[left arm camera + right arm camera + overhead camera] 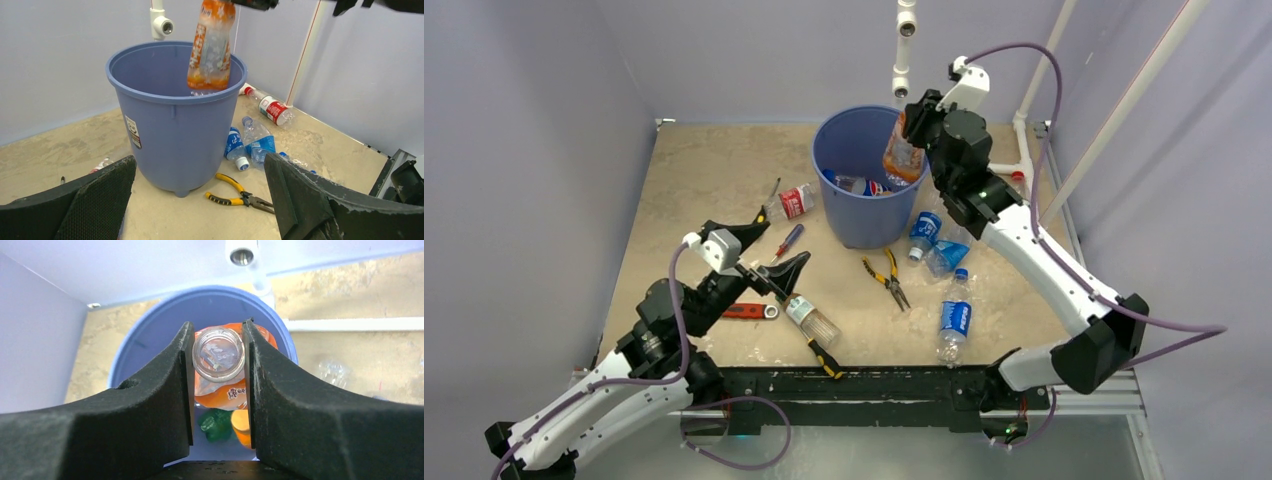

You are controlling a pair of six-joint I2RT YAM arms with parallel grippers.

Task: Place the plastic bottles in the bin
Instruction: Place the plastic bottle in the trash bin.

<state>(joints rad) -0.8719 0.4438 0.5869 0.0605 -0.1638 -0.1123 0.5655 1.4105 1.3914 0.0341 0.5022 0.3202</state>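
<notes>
The robot's right gripper should carry the bottle to the left in the top view and down, then let go of it, because the inside of the bin is that way.
The blue bin point(856, 218) stands at the back middle of the table. My right gripper point(914, 125) is shut on the open neck of an orange-labelled bottle point(902, 157) and holds it upright over the bin's right rim. In the right wrist view the fingers point(186, 375) press both sides of the bottle's neck point(218, 354) above the bin point(150, 327). My left gripper point(771, 252) is open and empty, facing the bin point(175, 125). A clear bottle point(812, 320) lies just in front of it. Three blue-labelled bottles point(954, 315) lie right of the bin, a red-labelled one point(794, 200) to its left.
Bottles lie inside the bin point(862, 185), green and orange ones showing in the right wrist view point(216, 425). Yellow pliers point(886, 280), a screwdriver point(786, 241), a red wrench point(749, 310) and a yellow-handled tool point(826, 357) lie on the table. White pipes point(902, 50) stand behind the bin.
</notes>
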